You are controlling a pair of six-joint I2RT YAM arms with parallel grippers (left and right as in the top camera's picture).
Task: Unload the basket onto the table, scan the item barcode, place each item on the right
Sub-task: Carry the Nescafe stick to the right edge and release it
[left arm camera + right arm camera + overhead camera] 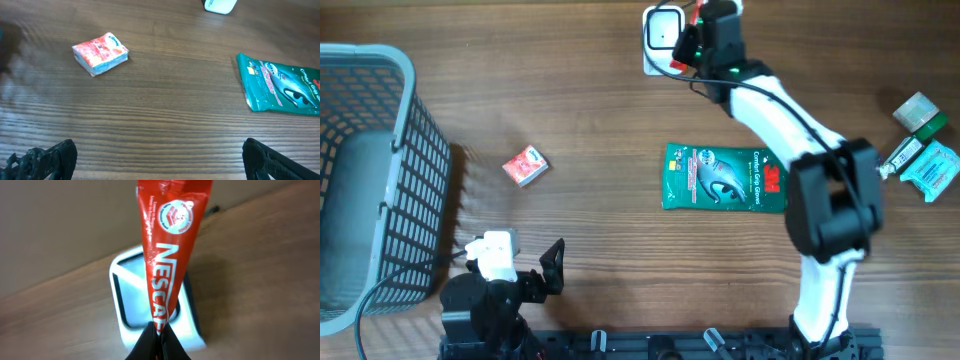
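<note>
The robot's right gripper should move across, back and down to release by the gathered small packs, as there is bare wood there, to its right in the overhead view.
My right gripper [159, 330] is shut on a red Nescafe sachet [167, 245]. The sachet hangs lengthwise over the window of the white barcode scanner [131, 296]. From overhead, that gripper [692, 42] sits at the scanner's [660, 32] right side at the far edge of the table. The sachet is mostly hidden there under the arm. My left gripper [160, 167] is open well above bare wood near the table's front, with nothing between its fingers [50, 160].
A small red-and-white packet [525, 165] lies left of centre. A green glove pack [723, 178] lies in the middle. A grey mesh basket [420, 130] stands at the left edge. Several small packs [925, 150] sit at the right edge.
</note>
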